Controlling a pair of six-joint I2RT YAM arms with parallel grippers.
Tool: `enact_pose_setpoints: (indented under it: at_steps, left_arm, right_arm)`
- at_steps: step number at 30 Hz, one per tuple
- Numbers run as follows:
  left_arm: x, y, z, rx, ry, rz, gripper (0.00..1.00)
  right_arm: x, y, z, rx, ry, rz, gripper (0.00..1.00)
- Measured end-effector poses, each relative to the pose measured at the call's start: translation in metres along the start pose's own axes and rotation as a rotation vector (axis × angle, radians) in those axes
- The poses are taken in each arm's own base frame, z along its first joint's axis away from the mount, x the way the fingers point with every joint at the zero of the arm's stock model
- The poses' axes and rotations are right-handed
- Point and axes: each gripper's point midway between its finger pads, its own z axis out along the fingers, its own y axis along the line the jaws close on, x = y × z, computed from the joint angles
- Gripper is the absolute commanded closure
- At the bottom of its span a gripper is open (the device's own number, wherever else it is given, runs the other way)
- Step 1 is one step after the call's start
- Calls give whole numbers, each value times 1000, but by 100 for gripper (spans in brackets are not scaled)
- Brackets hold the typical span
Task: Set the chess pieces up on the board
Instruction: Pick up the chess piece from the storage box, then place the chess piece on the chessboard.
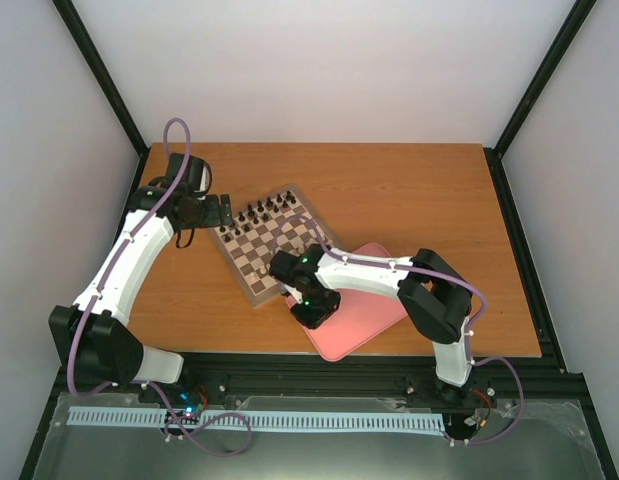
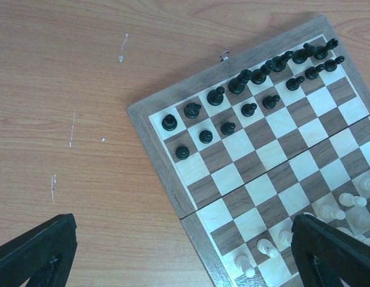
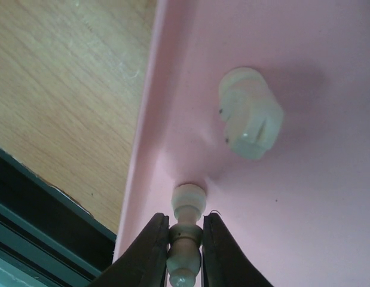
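Note:
My right gripper rises, crosses, lowers and releases next at the empty square in the board's near row (image 1: 276,283), outward of it and to its left in the top view.
The checkered wooden board (image 1: 274,240) lies tilted on the table, with black pieces along its far rows and several cream pieces (image 2: 339,210) on its near rows. My right gripper (image 3: 185,239) is shut on a cream chess piece (image 3: 186,239) over the pink tray (image 3: 304,203); the piece's base touches or hovers just over the tray floor. A second cream piece (image 3: 250,113), a knight, stands upright on the tray just beyond. In the top view my right gripper (image 1: 314,305) sits at the tray's left edge. My left gripper (image 2: 185,254) is open and empty above the board's left edge.
The pink tray (image 1: 374,318) lies at the near edge of the table, beside the board. Black pieces (image 2: 232,110) fill two rows on the far side. The black table frame (image 3: 35,197) runs just in front of the tray.

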Motion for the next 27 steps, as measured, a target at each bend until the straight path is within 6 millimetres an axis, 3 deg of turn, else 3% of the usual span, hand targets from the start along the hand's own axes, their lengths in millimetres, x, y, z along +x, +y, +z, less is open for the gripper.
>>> enact_pose_setpoints:
  at_steps: [8,11,15,18,20,27]
  left_arm:
    - [0,0,2,-3,5,1,0]
    - [1,0,2,-4,6,1,1]
    - [1,0,4,-5,10,1,0]
    - [1,0,5,-6,12,1,0]
    - [1,0,5,-7,12,1,0]
    - [1,1,4,-11,10,1,0]
  right_arm:
    - [-5,-3,-20,38,-5,-1,91]
    - [-20,1,-49,50,-55,-7,90]
    - [-56,10,-102,58,-193,-34,90]
    - [-77,14,-119,62,-250,-52,90]
    - [-87,14,-116,71,-248,-60,90]
    - [-112,5,-72,85,-165,-60,90]
